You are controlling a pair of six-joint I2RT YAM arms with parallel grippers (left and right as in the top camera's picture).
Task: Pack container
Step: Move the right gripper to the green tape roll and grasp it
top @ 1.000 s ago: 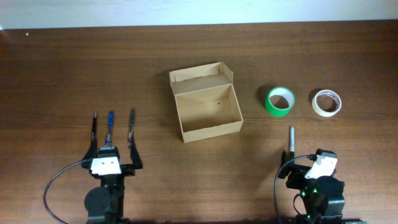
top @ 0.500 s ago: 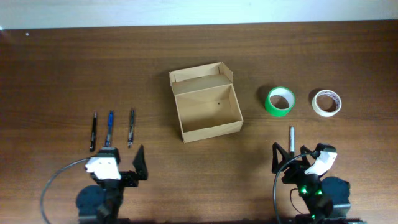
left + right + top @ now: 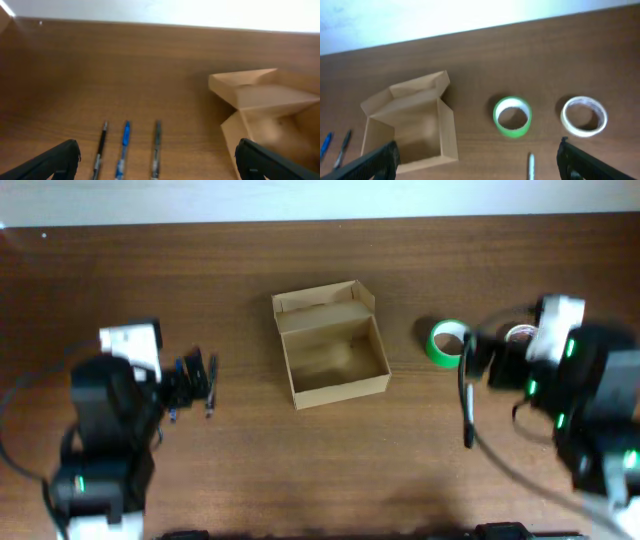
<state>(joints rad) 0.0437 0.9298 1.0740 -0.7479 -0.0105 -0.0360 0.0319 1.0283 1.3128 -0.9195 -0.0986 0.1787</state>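
Note:
My right gripper should go down next over the green tape roll's rim by the white tape roll, because the green roll's open middle leaves room for a finger.
The container (image 3: 334, 356) is an open brown cardboard box at mid-table, its flap lid folded back, and its inside looks empty. It also shows in the left wrist view (image 3: 270, 107) and the right wrist view (image 3: 412, 125). Three pens lie left of it: black (image 3: 101, 146), blue (image 3: 124, 145) and grey (image 3: 157, 145). My left gripper (image 3: 157, 150) is open above them, holding nothing. A green tape roll (image 3: 512, 116), a white tape roll (image 3: 584, 116) and a grey pen (image 3: 531, 167) lie right of the box. My right gripper (image 3: 477, 155) is open above them, holding nothing.
Both arms are blurred in the overhead view, the left arm (image 3: 105, 430) over the table's left side and the right arm (image 3: 585, 395) partly covering the white tape roll. A pale wall (image 3: 160, 10) runs along the table's far edge.
Both arms have lifted from the table's front edge and swung forward, the left over the pens, the right towards the tape rolls. The box, pens and rolls have not moved.

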